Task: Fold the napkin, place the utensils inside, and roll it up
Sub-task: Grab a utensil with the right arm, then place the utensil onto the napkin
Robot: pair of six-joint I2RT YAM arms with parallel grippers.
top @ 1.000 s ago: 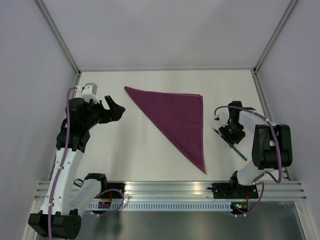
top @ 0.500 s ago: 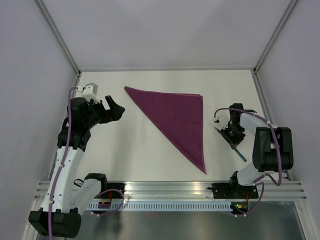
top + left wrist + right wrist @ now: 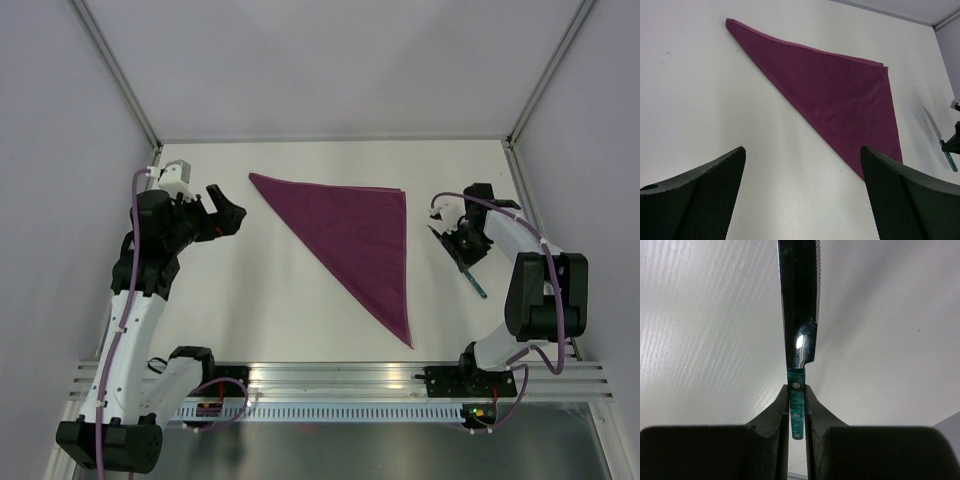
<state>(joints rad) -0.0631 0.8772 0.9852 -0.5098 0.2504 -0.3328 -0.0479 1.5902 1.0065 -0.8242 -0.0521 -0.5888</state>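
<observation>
The right gripper will next carry the knife [image 3: 462, 262] across, lower it just inside that edge [image 3: 325, 246] of the napkin and release it, since it already slants like the napkin's long edge.
The napkin [image 3: 355, 235] lies folded into a magenta-purple triangle in the middle of the table, also in the left wrist view [image 3: 832, 95]. A table knife [image 3: 462, 262] with a silver blade and green handle is at the right, lifted a little off the table. My right gripper [image 3: 464, 245] is shut on the knife's handle [image 3: 797, 402], the blade pointing out of the top of the right wrist view. My left gripper [image 3: 230, 213] stands wide open to the left of the napkin, nothing between its fingers [image 3: 700, 200].
White table with a metal frame along its edges [image 3: 520, 190] and white enclosure walls around. An aluminium rail [image 3: 340, 380] runs along the near edge by the arm bases.
The right gripper closed on the knife's handle and raised it, moving slightly toward the back. The left arm shifted a little toward the back.
</observation>
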